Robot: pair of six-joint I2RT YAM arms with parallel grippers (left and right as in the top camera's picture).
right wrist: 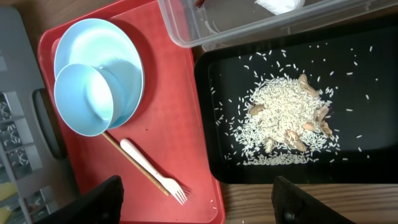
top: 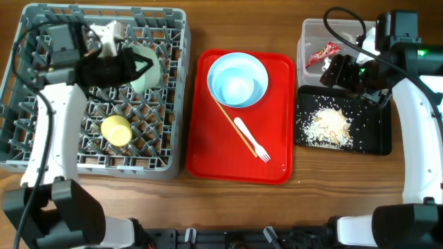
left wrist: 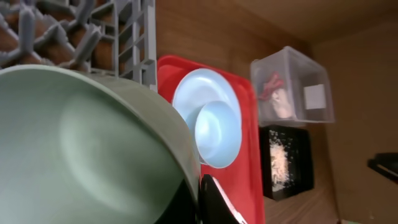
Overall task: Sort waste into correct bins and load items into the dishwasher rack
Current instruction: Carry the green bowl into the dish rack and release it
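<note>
I will next move my left gripper down and to the left in the overhead view to let go of the dish point(top: 149, 72) among the rack's wires, because the wires are below my gripper.
My left gripper point(top: 135, 66) point(left wrist: 199, 200) is shut on the rim of a pale green dish point(top: 149, 72) point(left wrist: 81, 143), held tilted over the grey dishwasher rack point(top: 41, 149). A small yellow-green bowl point(top: 116, 129) sits in the rack. A pale blue bowl point(top: 237, 84) point(right wrist: 84, 99) rests on a pale blue plate point(right wrist: 121, 56) on the red tray point(top: 208, 152). A chopstick point(top: 232, 124) and a white fork point(top: 250, 140) point(right wrist: 155, 171) lie beside them. My right gripper point(top: 344, 71) point(right wrist: 205, 205) is open and empty above the black tray point(top: 377, 131), which holds rice scraps point(top: 332, 124) point(right wrist: 283, 118).
The clear tub point(top: 311, 31) point(right wrist: 249, 28) at the back right holds the red wrapper point(top: 323, 54) and the white tissue point(right wrist: 280, 5). It touches the black tray's far edge. Bare wooden table point(top: 415, 173) lies to the right and in front.
</note>
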